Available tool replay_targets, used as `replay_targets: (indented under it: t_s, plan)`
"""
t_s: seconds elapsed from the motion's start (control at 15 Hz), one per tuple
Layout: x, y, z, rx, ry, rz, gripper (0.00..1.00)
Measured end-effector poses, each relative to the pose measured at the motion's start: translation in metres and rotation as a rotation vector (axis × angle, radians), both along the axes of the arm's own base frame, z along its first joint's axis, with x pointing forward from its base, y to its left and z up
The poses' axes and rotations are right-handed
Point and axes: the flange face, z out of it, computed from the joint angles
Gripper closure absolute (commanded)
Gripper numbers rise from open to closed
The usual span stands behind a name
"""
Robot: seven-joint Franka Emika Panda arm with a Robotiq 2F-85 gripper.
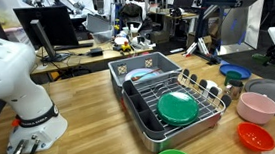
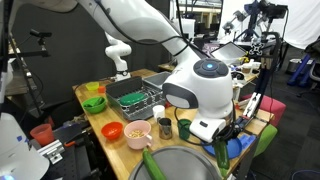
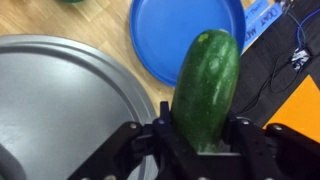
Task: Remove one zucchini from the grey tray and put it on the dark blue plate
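My gripper needs to move over toward the dark blue plate's middle [image 1: 234, 71] [image 3: 185, 23] next and down onto it to let go of the zucchini, because only the zucchini's tip overlaps the plate.
In the wrist view my gripper [image 3: 200, 135] is shut on a dark green zucchini [image 3: 205, 85], which sticks out lengthwise from the jaws. It hangs over the gap between the grey tray [image 3: 60, 110] on the left and the dark blue plate [image 3: 190, 35] ahead, with its tip reaching well past the plate's near rim, over the plate's right part. In an exterior view the gripper [image 2: 222, 150] holds the zucchini beside the tray [image 2: 190, 162]. The plate [image 2: 240, 148] is just behind it. A second zucchini [image 2: 150, 165] lies on the tray.
A pink bowl [image 2: 137, 133] and three cups [image 2: 163, 127] stand near the tray. A dark tub with a wire rack [image 1: 170, 104] holds a green plate [image 1: 177, 107]. A red bowl [image 1: 255, 135] sits at the front. Cables and an orange sheet [image 3: 300, 105] lie right of the plate.
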Motion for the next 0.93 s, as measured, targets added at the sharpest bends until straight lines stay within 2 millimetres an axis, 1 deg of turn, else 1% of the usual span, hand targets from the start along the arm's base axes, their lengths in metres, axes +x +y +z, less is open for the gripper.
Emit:
replay_targets:
  t_s: [0.2, 0.4, 0.6, 0.93]
  plan:
    - [0.021, 0.011, 0.010, -0.010, -0.031, 0.050, 0.78]
    - [0.039, 0.024, 0.012, -0.017, -0.035, 0.113, 0.78]
    - [0.058, 0.039, 0.006, -0.027, -0.025, 0.187, 0.78]
    - [0.084, 0.057, -0.017, -0.048, -0.001, 0.283, 0.78]
